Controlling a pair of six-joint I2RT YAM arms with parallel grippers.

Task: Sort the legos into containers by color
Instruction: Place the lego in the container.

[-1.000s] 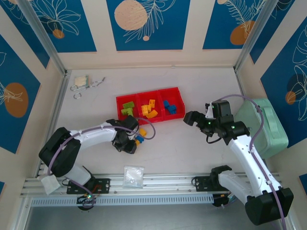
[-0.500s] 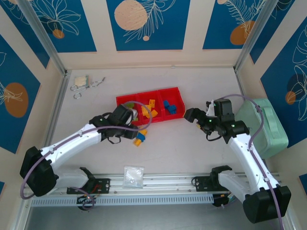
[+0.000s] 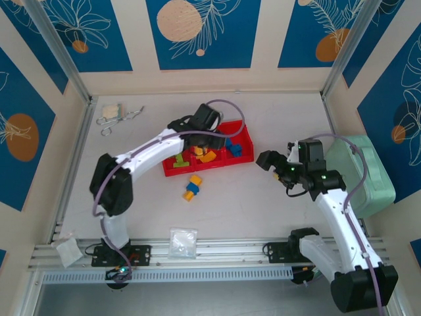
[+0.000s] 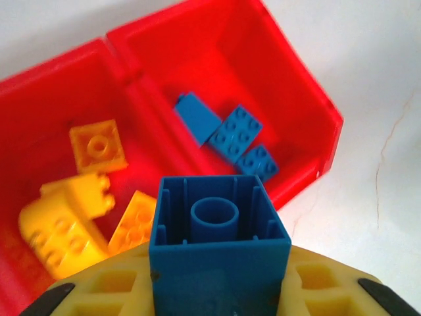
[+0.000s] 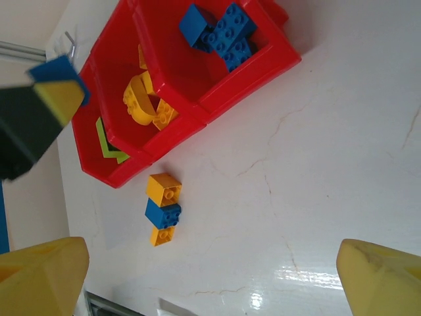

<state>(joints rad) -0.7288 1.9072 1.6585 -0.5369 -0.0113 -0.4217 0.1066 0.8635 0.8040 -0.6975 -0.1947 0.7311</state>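
Observation:
The red tray's bare bottom beyond the blue legos lies outward, so my left gripper will next carry the blue lego outward past the divider and let it go over that bare bottom.
In the left wrist view my left gripper point(image 4: 220, 289) is shut on a blue lego point(image 4: 220, 240), its hollow underside facing the camera. It hangs over the red tray point(image 4: 314, 108), about above the divider between the compartment with blue legos point(image 4: 231, 135) and the one with orange-yellow legos point(image 4: 69, 224). From above, the left gripper point(image 3: 201, 140) is over the tray's point(image 3: 172, 172) middle, and lime green legos point(image 3: 180, 158) lie in the left compartment. Three loose legos point(image 3: 191, 187), orange, blue and orange point(image 5: 163, 212), lie in a row in front of the tray. My right gripper point(image 3: 266, 160) stands open to the right of the tray with nothing between its fingers.
A mint-green case point(image 3: 368, 172) stands at the right wall behind my right arm. A clear plastic bag point(image 3: 182, 241) lies near the front rail. A white pad and metal clips point(image 3: 117, 115) lie at the back left. Bare table lies between the tray and the right gripper.
My left arm has swung from the loose legos in front of the tray up and over the tray, carrying the blue lego. The right gripper has barely moved.

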